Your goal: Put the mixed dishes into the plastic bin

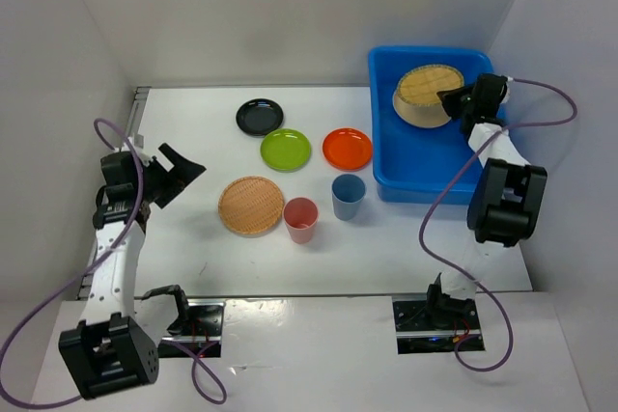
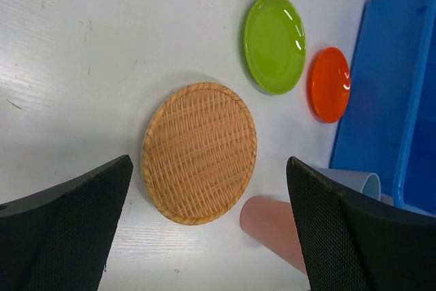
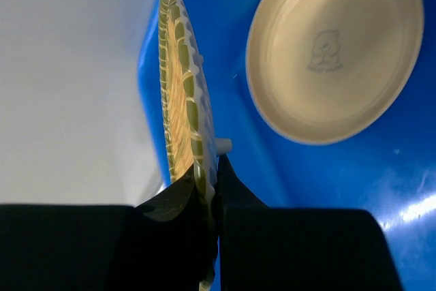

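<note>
My right gripper should next lower the tray onto the tan plate in the bin and let go of the tray's rim, because the woven bamboo tray (image 1: 431, 85) is still hanging above that plate.
The blue plastic bin (image 1: 425, 176) stands at the far right with a tan plate (image 1: 417, 109) in it. My right gripper (image 1: 451, 98) is shut on the rim of a woven bamboo tray (image 1: 431, 85), held over the tan plate (image 3: 334, 52) inside the bin (image 3: 381, 189); the tray (image 3: 180, 100) shows edge-on in the right wrist view. On the table lie a second bamboo tray (image 1: 251, 206), a black plate (image 1: 260, 116), a lime plate (image 1: 286, 150), an orange plate (image 1: 347, 149), a pink cup (image 1: 300, 219) and a blue cup (image 1: 349, 196). My left gripper (image 1: 179, 173) is open, left of that tray (image 2: 199, 152).
White walls enclose the table on the left, back and right. In the left wrist view the lime plate (image 2: 274, 43), orange plate (image 2: 330, 84), pink cup (image 2: 272, 226) and bin wall (image 2: 381, 100) lie beyond the tray. Cables hang by both arms.
</note>
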Tool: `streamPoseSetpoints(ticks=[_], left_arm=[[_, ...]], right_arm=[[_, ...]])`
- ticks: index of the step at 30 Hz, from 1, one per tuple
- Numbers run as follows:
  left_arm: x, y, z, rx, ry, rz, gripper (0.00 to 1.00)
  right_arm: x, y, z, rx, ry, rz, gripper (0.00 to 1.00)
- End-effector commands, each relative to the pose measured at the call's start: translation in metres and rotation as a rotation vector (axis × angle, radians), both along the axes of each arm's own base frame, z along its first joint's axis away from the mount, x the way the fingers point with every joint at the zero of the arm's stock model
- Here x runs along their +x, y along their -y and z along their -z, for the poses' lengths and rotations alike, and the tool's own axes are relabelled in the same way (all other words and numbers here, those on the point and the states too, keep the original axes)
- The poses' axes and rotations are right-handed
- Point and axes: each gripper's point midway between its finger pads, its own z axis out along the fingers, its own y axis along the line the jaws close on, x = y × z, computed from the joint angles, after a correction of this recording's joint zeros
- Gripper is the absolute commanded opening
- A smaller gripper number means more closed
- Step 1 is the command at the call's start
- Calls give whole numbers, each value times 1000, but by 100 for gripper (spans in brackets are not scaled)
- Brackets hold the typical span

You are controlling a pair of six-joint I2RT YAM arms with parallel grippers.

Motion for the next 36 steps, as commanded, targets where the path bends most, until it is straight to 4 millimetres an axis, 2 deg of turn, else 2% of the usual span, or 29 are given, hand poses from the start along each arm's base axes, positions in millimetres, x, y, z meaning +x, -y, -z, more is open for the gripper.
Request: streamPoseSetpoints(ticks=[1,2,3,4,5,6,8,9,11,12,14,19,20,21,22,24,25,26,27,28,29,30,31,32,33,34,35,36], left_arm=[[-10,3,-9,-31,45,-51,100],[-12,4,-8,-23,37,-56,100],[-12,-1,-4,-6,23,-85,100],[-15,0,0,14,6,-71,100],[-12,-1,4,17,-13,-65,100],[-12,2,6,14,-30,-56,100],[-9,7,16,11,-58,-12,100],[-7,12,17,3,-57,11,100],[-6,21,29,4,-88,46,100],[-6,22,32,9,-98,48,100],[-6,23,36,32,-109,53,100],[-12,33,40,58,-131,81,100],[-11,30,41,62,-135,62,100],[-11,32,41,65,-138,61,100],[-9,34,41,73,-139,65,100],[-9,36,44,73,-154,59,100],[-9,38,52,71,-171,55,100],[-8,33,60,75,-193,17,100],[-6,32,65,88,-205,11,100],[-9,30,74,93,-232,4,100],[-8,27,78,97,-247,-16,100],[-7,31,82,98,-254,-5,100],[-7,31,82,113,-255,-9,100],[-7,29,86,119,-266,-16,100],[-4,29,85,125,-256,-29,100],[-4,27,87,135,-255,-40,100],[-2,27,86,143,-246,-40,100],[-4,27,93,143,-259,-39,100]], right_arm=[[35,20,-11,33,91,111,0],[41,21,-10,33,93,111,0],[48,23,8,39,63,112,0],[52,23,15,51,53,115,0],[57,27,16,46,57,125,0],[62,31,35,46,26,140,0],[70,34,43,54,13,153,0],[74,35,61,58,-14,154,0],[81,37,66,59,-16,154,0],[83,37,82,62,-38,154,0],[90,41,83,57,-33,165,0],[106,42,106,59,-88,146,1],[107,40,111,69,-107,132,7],[107,40,116,77,-125,103,18],[108,37,124,92,-161,89,48],[107,36,123,91,-181,48,76],[100,31,130,98,-218,27,85],[99,29,128,106,-229,17,91],[95,28,121,94,-236,10,93],[89,27,107,83,-242,4,96],[84,26,101,84,-245,4,99],[74,25,103,69,-261,6,99],[70,27,95,58,-249,20,99],[65,26,63,35,-191,16,99],[53,23,68,41,-213,16,99],[47,26,58,15,-204,37,99],[36,23,38,9,-177,37,99],[30,24,31,-6,-170,42,99]])
